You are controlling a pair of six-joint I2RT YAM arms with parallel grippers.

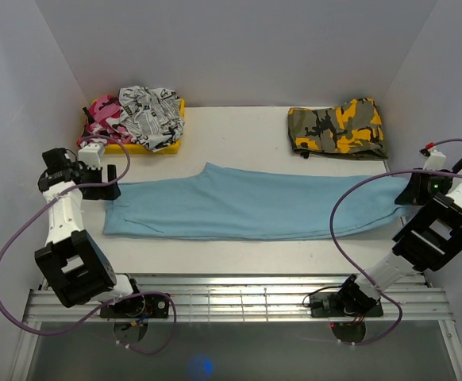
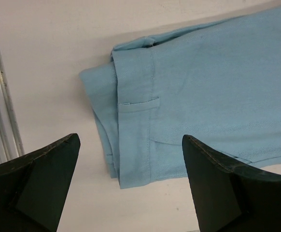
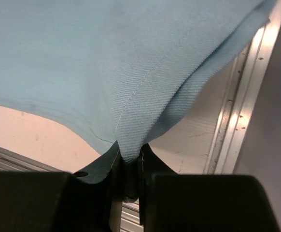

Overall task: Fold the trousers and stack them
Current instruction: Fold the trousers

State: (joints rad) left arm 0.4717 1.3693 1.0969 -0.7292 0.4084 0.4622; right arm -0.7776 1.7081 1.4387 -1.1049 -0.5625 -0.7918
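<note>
My right gripper is going to carry the leg end of the trousers onto their middle [image 1: 215, 208], to its left in the top view, and release it there, because the trousers lie stretched.
The light-blue trousers [image 1: 247, 208] lie stretched across the table, waistband at the left, leg ends at the right. My left gripper [image 1: 110, 189] hovers open just over the waistband end; in the left wrist view the waistband [image 2: 133, 121] with its belt loop lies between and beyond the two wide-apart fingers [image 2: 213, 179]. My right gripper [image 1: 412, 192] is shut on the trousers' leg end at the table's right edge. In the right wrist view the blue cloth [image 3: 131, 87] is pinched into a peak between the jaws and pulled up off the table.
A yellow tray [image 1: 175, 131] at the back left holds pink camouflage and black-and-white printed clothes [image 1: 148, 115]. A folded yellow-and-grey camouflage garment [image 1: 338, 127] lies at the back right. A metal rail [image 1: 239, 298] runs along the table's near edge.
</note>
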